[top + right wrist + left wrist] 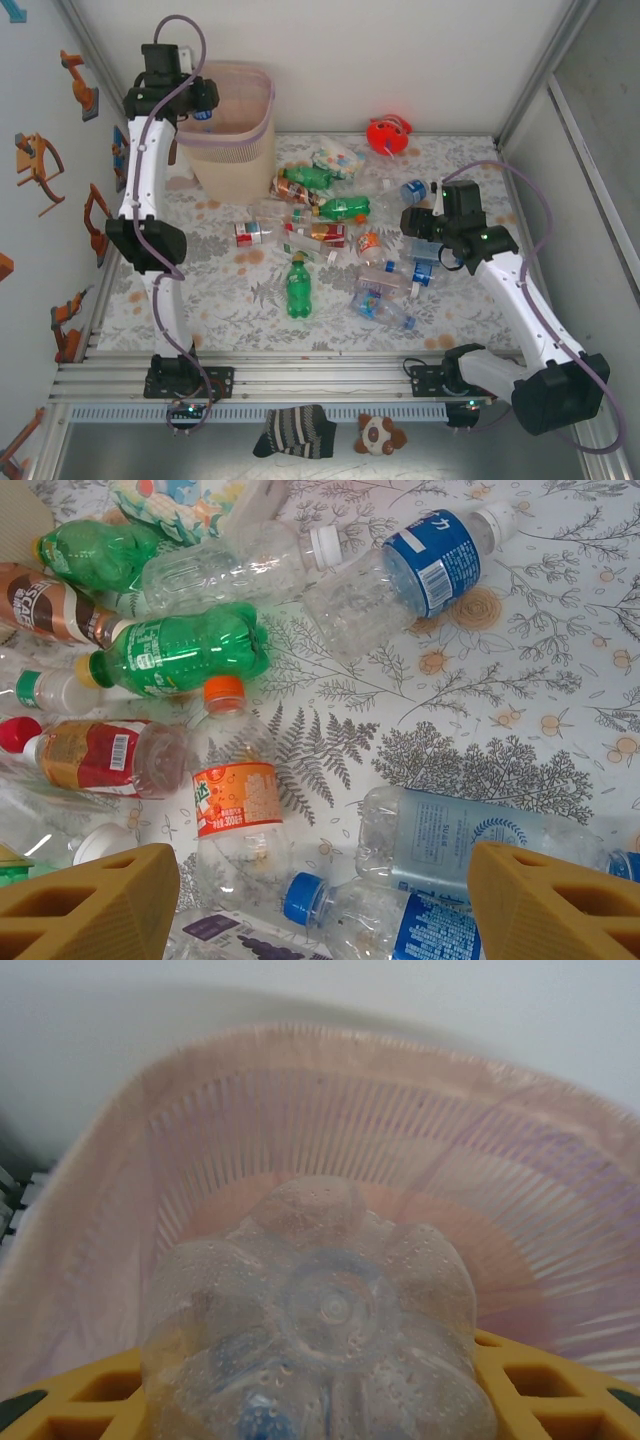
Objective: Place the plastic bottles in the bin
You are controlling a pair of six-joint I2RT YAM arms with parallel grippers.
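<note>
Next, my left gripper lowers the clear plastic bottle (320, 1310) past the bin's rim into its ribbed inside, then releases it, as it still hangs above the bin's bottom.
The pale pink bin (232, 140) stands at the back left of the table. My left gripper (203, 105) hangs over its rim, shut on a clear plastic bottle (320, 1310) whose ridged base faces the camera. The bin's ribbed inside (300, 1100) lies just beyond it, and yellow fingers (560, 1380) flank the bottle. Several plastic bottles lie scattered mid-table, among them a green one (298, 288). My right gripper (325, 880) is open above a blue-capped clear bottle (400, 925), an orange-labelled bottle (235, 800) and a pale-blue-labelled bottle (460, 835), touching none.
A red round toy (390, 133) and a patterned packet (335, 158) lie at the back of the table. Green (180, 650), red-labelled (100, 755) and blue-labelled (410, 570) bottles crowd the area beyond my right gripper. White walls close in the left, back and right.
</note>
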